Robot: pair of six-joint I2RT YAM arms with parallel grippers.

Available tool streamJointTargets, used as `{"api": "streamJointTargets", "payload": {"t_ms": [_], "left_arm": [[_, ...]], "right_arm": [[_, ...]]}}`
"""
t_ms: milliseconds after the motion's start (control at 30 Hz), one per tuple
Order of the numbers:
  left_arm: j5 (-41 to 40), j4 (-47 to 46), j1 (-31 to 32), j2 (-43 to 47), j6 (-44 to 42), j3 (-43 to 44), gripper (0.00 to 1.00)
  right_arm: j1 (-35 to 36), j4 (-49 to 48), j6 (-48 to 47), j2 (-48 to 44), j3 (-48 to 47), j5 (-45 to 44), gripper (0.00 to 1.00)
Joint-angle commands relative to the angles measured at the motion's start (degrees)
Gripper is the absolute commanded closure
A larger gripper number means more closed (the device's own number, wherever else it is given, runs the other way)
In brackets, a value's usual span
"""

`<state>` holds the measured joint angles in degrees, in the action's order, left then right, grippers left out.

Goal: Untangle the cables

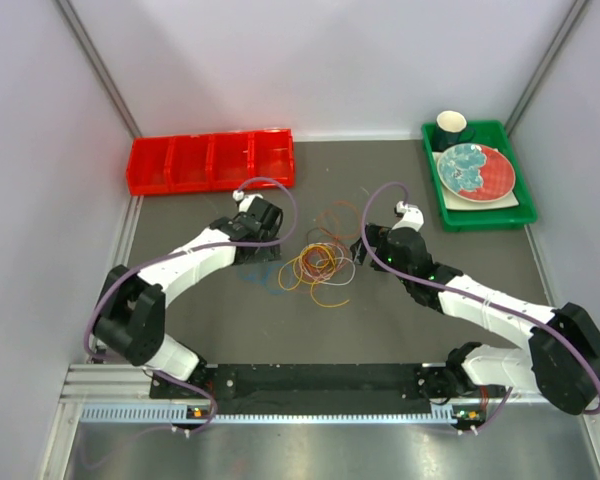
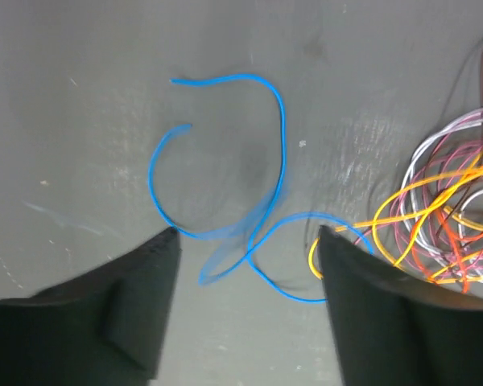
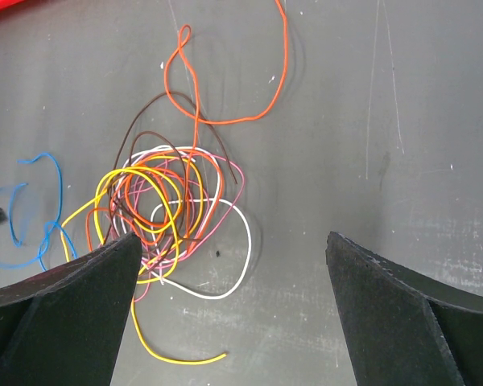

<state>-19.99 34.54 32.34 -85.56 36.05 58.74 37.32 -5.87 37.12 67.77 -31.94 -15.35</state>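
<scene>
The blue wire's loop still meets the yellow wire at the tangle's edge, so my left gripper next needs to go down and toward the tangle, onto the blue wire's crossing.
A tangle of thin cables (image 1: 320,262) in orange, yellow, red, pink, brown and white lies mid-table between both grippers. In the right wrist view the tangle (image 3: 157,209) is at the left finger, with an orange wire (image 3: 282,72) looping away, a white loop (image 3: 245,241) and a yellow tail (image 3: 169,360). A separate blue wire (image 2: 282,153) lies curled left of the tangle (image 2: 459,217), partly between the left fingers. My left gripper (image 2: 248,233) is open and empty just above the blue wire. My right gripper (image 3: 233,237) is open and empty, right of the tangle.
A red divided bin (image 1: 210,160) stands at the back left. A green tray (image 1: 485,218) at the back right holds a patterned plate (image 1: 476,170) and a dark cup (image 1: 451,127). White walls enclose the table on three sides.
</scene>
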Motion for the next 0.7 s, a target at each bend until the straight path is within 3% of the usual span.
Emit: {"api": "streamJointTargets", "payload": {"t_ms": [0,33,167,667], "left_arm": [[1.45,-0.80,0.01,2.40,-0.28,1.99,0.16],[0.83,-0.45,0.09,2.85,-0.46,2.08,0.11],[0.65,0.70,0.09,3.56,0.07,1.21,0.10],[4.61,-5.36,3.08,2.59,1.21,-6.80,0.27]], "right_arm": [[0.12,-0.55,0.14,-1.15,-1.37,-0.56,0.05],[0.03,-0.55,0.23,-1.06,-1.54,-0.55,0.05],[0.12,-0.37,0.14,-0.97,-1.72,-0.55,0.05],[0.03,-0.28,0.14,-0.97,-1.63,-0.47,0.05]]}}
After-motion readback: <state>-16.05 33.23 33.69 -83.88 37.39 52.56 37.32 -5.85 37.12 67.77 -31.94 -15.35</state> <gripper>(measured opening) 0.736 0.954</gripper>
